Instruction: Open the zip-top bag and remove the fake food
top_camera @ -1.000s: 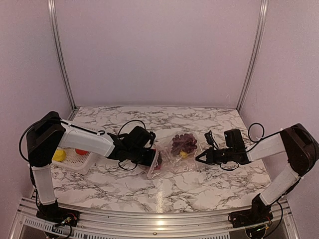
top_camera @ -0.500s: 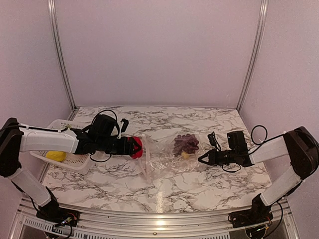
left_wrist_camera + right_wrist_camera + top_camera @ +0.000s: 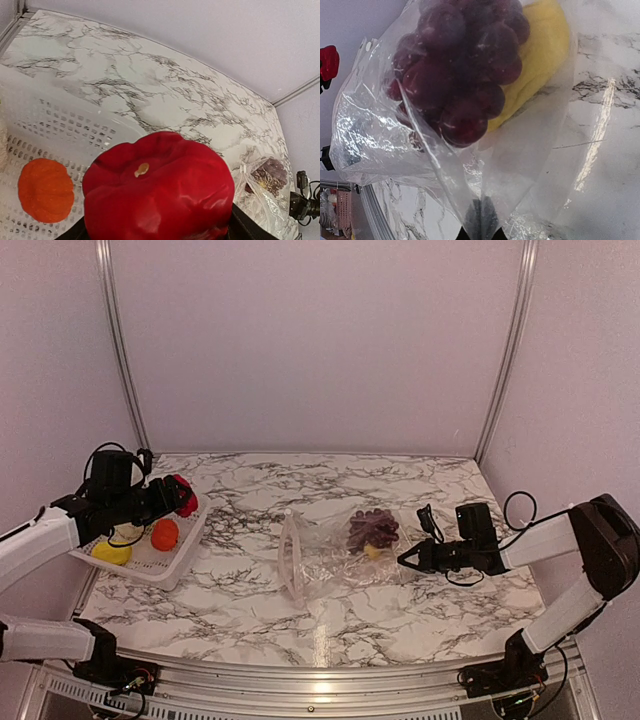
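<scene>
The robot's left gripper will next move the red pepper [image 3: 157, 187] back and down to the open part of the basket's bottom, between the orange and yellow pieces.
The clear zip-top bag [image 3: 330, 558] lies mid-table, its mouth open toward the left, holding a dark purple grape bunch [image 3: 371, 528] and a yellow piece [image 3: 372, 551]. My right gripper [image 3: 404, 560] is shut on the bag's right edge; in the right wrist view the plastic [image 3: 485, 215] is pinched between the fingertips, with the grapes [image 3: 460, 65] and the yellow piece [image 3: 540, 65] above them. My left gripper [image 3: 180, 496] is shut on a red pepper [image 3: 157, 187] and holds it over the white basket [image 3: 180, 558]. An orange piece [image 3: 164, 534] and a yellow piece [image 3: 112, 553] lie in the basket.
The white mesh basket [image 3: 60, 135] sits at the table's left edge by the metal rail. The right arm's cables trail beside the bag. Walls enclose the table on three sides.
My left gripper carried the red pepper out of the bag's mouth and leftward to above the basket. The right gripper kept its hold on the bag, and the bag's mouth stayed open.
</scene>
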{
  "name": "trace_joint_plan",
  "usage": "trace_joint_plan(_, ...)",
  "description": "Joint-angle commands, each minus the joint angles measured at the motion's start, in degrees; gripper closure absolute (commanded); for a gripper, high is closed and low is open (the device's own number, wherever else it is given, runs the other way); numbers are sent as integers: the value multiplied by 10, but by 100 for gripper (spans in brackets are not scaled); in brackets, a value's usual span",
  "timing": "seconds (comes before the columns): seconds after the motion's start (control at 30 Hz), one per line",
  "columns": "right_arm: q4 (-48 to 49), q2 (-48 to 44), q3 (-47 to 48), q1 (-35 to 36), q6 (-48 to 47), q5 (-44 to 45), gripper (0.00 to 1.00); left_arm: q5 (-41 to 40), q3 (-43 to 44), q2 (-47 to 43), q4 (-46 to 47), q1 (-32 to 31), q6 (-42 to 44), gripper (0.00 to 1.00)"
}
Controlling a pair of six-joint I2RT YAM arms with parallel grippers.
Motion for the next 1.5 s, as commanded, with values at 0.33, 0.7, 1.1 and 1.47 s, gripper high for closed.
trace_joint_plan(0.33, 17, 11, 9, -5, 3, -7, 100, -52, -108, -114, -157, 139, -77, 49)
trace_joint_plan(0.7, 17, 16, 10, -5, 0, -16, 100, -28, -109, -100, -146, 157, -62, 15)
trace_joint_plan(1.1, 14, 8, 8, -4, 2, -20, 100, 10, -55, -129, -148, 142, 0, 1)
trace_joint_plan(1.47, 19, -3, -12, 5, 14, -18, 100, 54, -63, -69, 11, -25, 16, 4)
